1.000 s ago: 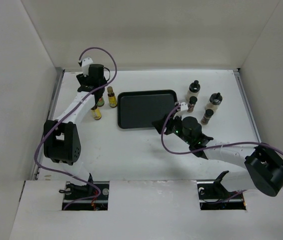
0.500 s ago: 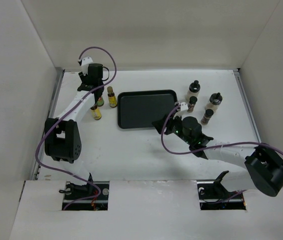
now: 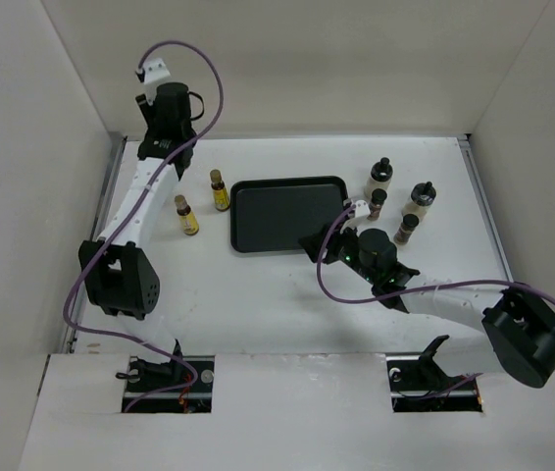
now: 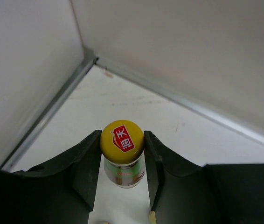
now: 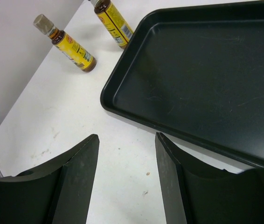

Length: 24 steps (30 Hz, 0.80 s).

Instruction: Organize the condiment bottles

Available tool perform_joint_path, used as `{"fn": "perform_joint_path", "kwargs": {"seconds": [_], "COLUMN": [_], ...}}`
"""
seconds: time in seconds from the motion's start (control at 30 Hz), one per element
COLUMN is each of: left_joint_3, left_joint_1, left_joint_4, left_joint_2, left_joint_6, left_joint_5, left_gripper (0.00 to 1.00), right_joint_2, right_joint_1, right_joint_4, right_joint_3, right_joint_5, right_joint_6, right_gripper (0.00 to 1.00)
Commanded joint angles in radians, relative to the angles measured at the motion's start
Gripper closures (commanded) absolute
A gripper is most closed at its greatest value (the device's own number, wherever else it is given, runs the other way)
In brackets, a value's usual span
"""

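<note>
My left gripper next swings right in the top view, lowers to the empty tray's far corner (image 3: pixel 246 194) below it by the bottles' yellow labels, and releases.
My left gripper (image 4: pixel 121 135) is shut on the yellow cap of the tall red-labelled bottle (image 4: pixel 122 161) and holds it above the table's back left corner. In the top view the left gripper (image 3: pixel 172 132) hides that bottle. Two yellow-labelled dark bottles (image 3: pixel 219 191) (image 3: pixel 187 216) stand left of the black tray (image 3: pixel 287 214). Two cream black-capped bottles (image 3: pixel 381 175) (image 3: pixel 421 199) and two tiny dark jars (image 3: pixel 378 204) (image 3: pixel 406 229) stand right of it. My right gripper (image 3: pixel 319 245) (image 5: pixel 126 136) is open and empty, low over the table by the tray's near right corner.
White walls enclose the table on the left, back and right. A metal strip (image 4: pixel 52 112) runs along the table's left edge under the held bottle. The right wrist view shows the tray (image 5: pixel 206 70) and both yellow-labelled bottles (image 5: pixel 71 46) (image 5: pixel 113 18).
My left gripper has risen and moved back and left with the tall bottle, away from the two yellow-labelled bottles. The right arm has not moved.
</note>
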Motion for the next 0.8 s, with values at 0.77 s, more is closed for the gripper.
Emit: {"fn": "perform_joint_path", "kwargs": {"seconds": [0.77], "left_joint_3": [-0.031], "left_joint_1": [-0.312], "left_joint_4": [0.319], "left_joint_2": [0.046], "left_joint_6": [0.027], "left_joint_5": [0.054], "left_gripper": [0.84], "right_joint_2": [-0.069], "right_joint_1": [-0.005], "right_joint_4": [0.064], "right_joint_3": [-0.011], "right_joint_5": [0.048], "right_joint_6": [-0.005], "right_gripper": [0.41]}}
